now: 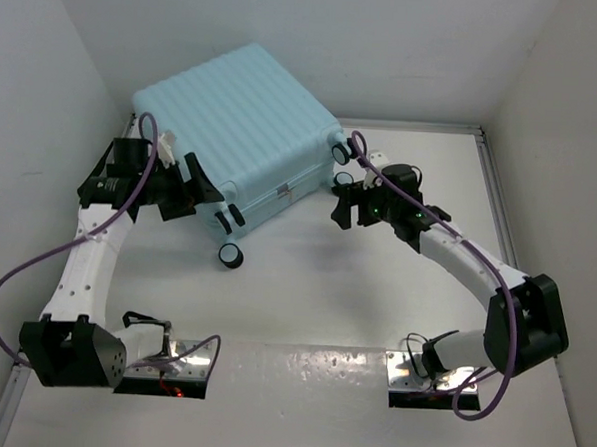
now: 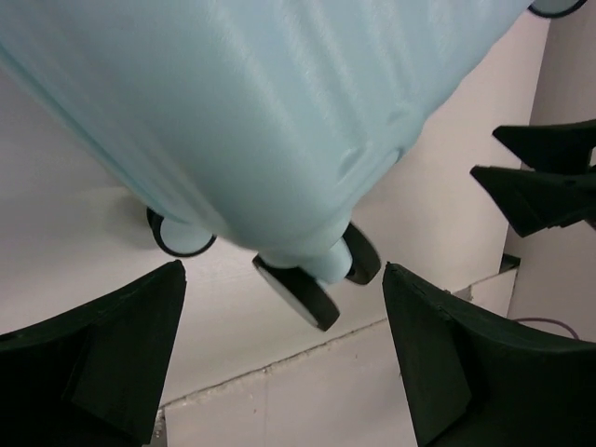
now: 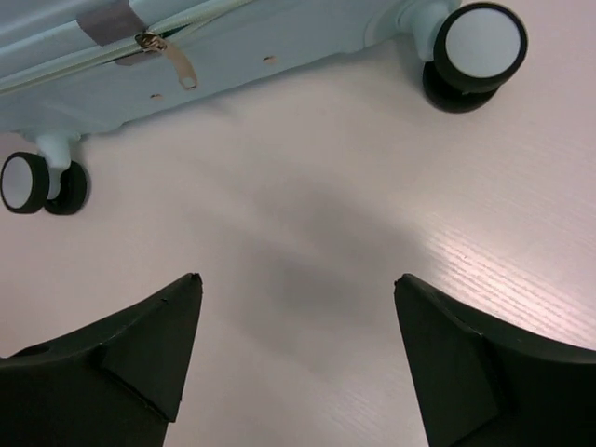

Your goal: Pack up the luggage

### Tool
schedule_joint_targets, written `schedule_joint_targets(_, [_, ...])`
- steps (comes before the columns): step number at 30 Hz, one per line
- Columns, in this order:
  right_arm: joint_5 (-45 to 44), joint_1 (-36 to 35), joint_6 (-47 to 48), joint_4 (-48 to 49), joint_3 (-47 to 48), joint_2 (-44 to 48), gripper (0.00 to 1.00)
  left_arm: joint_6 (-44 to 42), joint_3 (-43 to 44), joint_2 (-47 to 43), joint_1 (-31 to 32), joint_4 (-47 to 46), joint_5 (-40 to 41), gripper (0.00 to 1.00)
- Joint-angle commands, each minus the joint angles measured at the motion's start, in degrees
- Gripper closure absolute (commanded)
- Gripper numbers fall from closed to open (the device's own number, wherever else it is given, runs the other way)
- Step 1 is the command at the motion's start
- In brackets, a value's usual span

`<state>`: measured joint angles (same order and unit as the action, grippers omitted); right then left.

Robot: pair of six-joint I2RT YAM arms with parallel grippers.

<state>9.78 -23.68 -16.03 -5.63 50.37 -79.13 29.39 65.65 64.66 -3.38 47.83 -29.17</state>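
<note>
The upper wheel juts out at the suitcase's near corner. I should next move my left gripper to the right in the top view, onto that wheel.
The luggage [image 1: 239,120] is a pale blue ribbed hard-shell suitcase. It lies shut and flat at the back left of the table, so its lining is hidden. Its black wheels [image 1: 231,256] point toward the arms. My left gripper [image 1: 202,193] is open and empty at the suitcase's near left corner. In the left wrist view [image 2: 282,268] its fingers straddle a corner wheel [image 2: 312,291] without touching it. My right gripper [image 1: 337,206] is open and empty just right of the suitcase. In the right wrist view [image 3: 298,277] it hovers over bare table below the zip side [image 3: 140,65].
White walls close in the table at the back and on both sides. A zip pull [image 3: 174,61] hangs on the suitcase's side seam, with wheels [image 3: 475,51] at either end. The right gripper's fingers [image 2: 540,177] show in the left wrist view.
</note>
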Motion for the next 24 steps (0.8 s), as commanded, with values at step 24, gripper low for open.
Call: schedule_joint_targets(24, [1.12, 0.04, -5.06, -4.31, 1.22, -1.81, 0.19, 20.27, 8.17, 7.58, 10.4, 0.68, 8.6, 0.05])
